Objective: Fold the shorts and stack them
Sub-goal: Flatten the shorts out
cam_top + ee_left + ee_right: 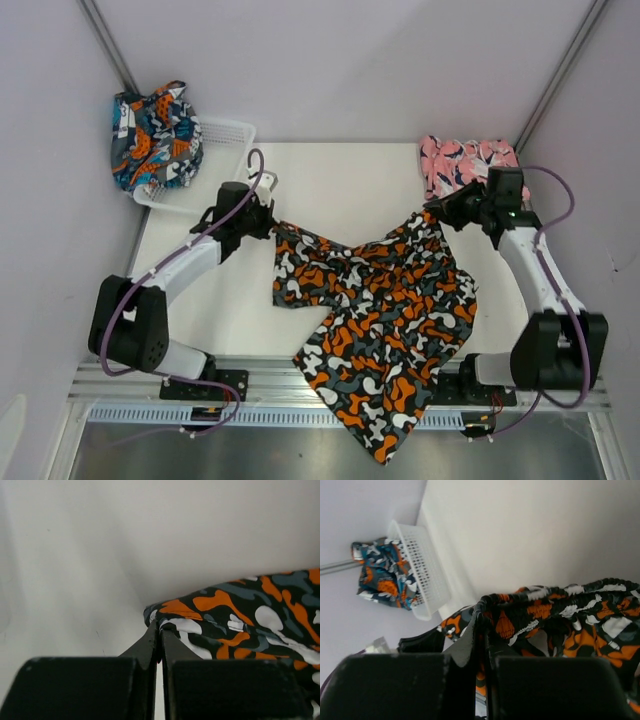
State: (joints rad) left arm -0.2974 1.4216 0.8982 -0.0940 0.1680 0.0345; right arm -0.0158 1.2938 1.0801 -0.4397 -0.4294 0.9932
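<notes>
The black shorts' lower end hangs past the table's near edge. My right gripper should carry their waistband outward to the table's far edge beside the pink shorts (pixel 462 160) and open.
The black shorts with orange and white blotches (pixel 375 320) hang stretched between both arms, their lower end draping past the table's near edge. My left gripper (pixel 272 224) is shut on the shorts' left corner (pixel 165 617). My right gripper (pixel 436 212) is shut on the gathered waistband (pixel 492 605) at the right. The pink shorts (pixel 462 160) lie at the back right of the table, behind the right arm. The teal-navy shorts (pixel 152 135) are bunched over the far left end of the white basket (pixel 228 135); these teal-navy shorts (pixel 380 577) also show in the right wrist view.
The white mesh basket (pixel 417 562) stands at the table's back left corner. Bare white table (pixel 340 180) lies between the two arms at the back. Grey walls enclose the table on three sides.
</notes>
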